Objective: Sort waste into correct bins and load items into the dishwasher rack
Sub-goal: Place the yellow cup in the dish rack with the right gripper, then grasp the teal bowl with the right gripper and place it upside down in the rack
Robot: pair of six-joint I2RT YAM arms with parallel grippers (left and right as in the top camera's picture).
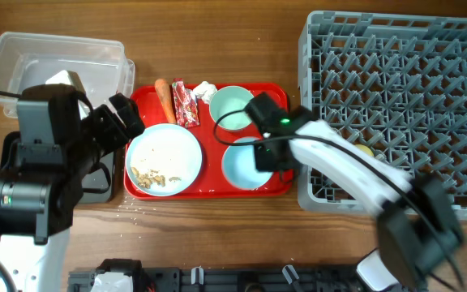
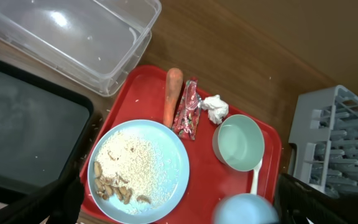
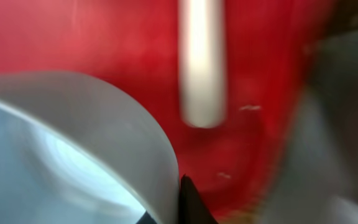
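Note:
The right gripper lifts the bowl outward next, tilts it over the rack's far wires past the yellow cup (image 1: pixel 364 150) and releases it, since those pegs stand empty.
On the red tray lie an orange carrot (image 1: pixel 164 99), a red patterned wrapper (image 1: pixel 186 104) and a white tissue (image 1: pixel 205 91). The pale blue plate (image 1: pixel 164 160) holds rice-like scraps (image 1: pixel 154 174). The mint-green bowl (image 1: pixel 233 105) stands behind. My right gripper (image 1: pixel 266 154) is shut on the rim of the small light blue bowl (image 1: pixel 240 165); the right wrist view shows a finger (image 3: pixel 180 200) against the bowl's wall (image 3: pixel 73 143). The white spoon (image 2: pixel 255 177) lies next to it. My left gripper (image 1: pixel 124 118) is open and empty above the tray's left edge. The yellow cup (image 1: pixel 364 150) sits in the grey dishwasher rack (image 1: pixel 396 81).
The clear tub (image 1: pixel 55 61) stands at the back left. The black tray (image 1: pixel 104 182) lies in front of it, mostly hidden under my left arm. The red tray (image 1: pixel 278 93) sits between the bins and the rack. My right arm crosses the rack's front left corner.

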